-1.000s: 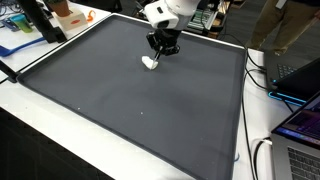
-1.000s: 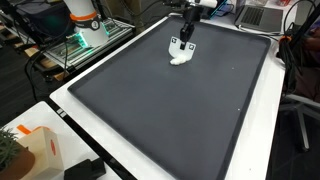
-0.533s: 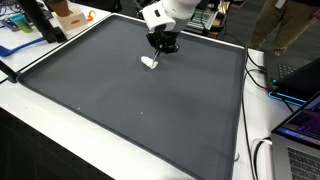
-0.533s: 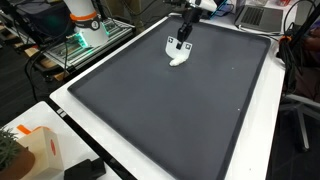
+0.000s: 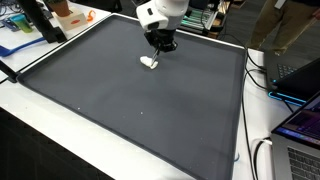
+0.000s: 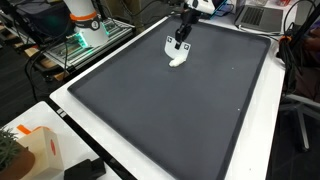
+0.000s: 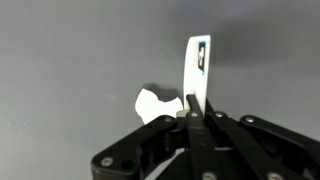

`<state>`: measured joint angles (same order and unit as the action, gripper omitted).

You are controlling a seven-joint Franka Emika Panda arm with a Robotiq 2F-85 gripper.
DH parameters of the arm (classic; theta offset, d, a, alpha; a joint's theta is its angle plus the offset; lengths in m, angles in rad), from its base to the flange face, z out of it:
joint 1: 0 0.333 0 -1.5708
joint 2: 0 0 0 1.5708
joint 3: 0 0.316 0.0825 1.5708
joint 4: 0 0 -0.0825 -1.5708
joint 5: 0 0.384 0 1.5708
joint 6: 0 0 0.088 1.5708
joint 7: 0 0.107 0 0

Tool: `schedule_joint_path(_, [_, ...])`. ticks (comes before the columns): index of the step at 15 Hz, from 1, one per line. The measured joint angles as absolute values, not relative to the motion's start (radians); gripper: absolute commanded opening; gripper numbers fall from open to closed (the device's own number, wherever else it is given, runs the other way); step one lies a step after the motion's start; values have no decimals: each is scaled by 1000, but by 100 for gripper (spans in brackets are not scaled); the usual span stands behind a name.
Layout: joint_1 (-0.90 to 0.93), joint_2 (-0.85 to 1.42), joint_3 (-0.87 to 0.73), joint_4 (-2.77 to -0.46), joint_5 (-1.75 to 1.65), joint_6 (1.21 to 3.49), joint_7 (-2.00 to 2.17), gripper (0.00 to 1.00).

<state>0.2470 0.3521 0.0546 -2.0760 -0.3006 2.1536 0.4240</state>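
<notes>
The robot's gripper needs to lift the thin white strip (image 7: 197, 70) next, carry it high up and back toward the robot's own base, and let it go clear of the white lump.
My gripper (image 5: 163, 45) hangs over the far part of a dark grey mat (image 5: 130, 100), also seen from an adjacent side (image 6: 181, 40). In the wrist view the gripper (image 7: 192, 108) is shut on a thin white strip (image 7: 197, 70) that sticks out past the fingertips and carries a small dark mark near its far end. A small white lump (image 7: 153, 103) lies beside the fingers. In both exterior views the lump (image 5: 148, 62) (image 6: 178, 60) sits on the mat (image 6: 170, 110) just under the gripper. Whether it is joined to the strip I cannot tell.
White table borders surround the mat. An orange and white object (image 5: 68, 12) stands at one back corner, and the robot base (image 6: 82, 20) at another. A laptop (image 5: 300, 130) and cables lie along one side. A white and orange box (image 6: 30, 150) sits by the near corner.
The gripper has kept its height and drifted slightly toward the mat's far edge, still shut. The white lump stays in about the same spot.
</notes>
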Motion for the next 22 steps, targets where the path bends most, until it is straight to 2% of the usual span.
schedule_joint_path(7, [180, 269, 52, -2180, -231, 2373, 338, 1])
schedule_joint_path(15, [104, -25, 86, -2335, 148, 2358, -175, 1])
schedule_joint_path(20, [121, -231, 87, -2383, 221, 2251, -228, 1])
schedule_joint_path(22, [133, -302, 88, -2403, 221, 2197, -216, 4])
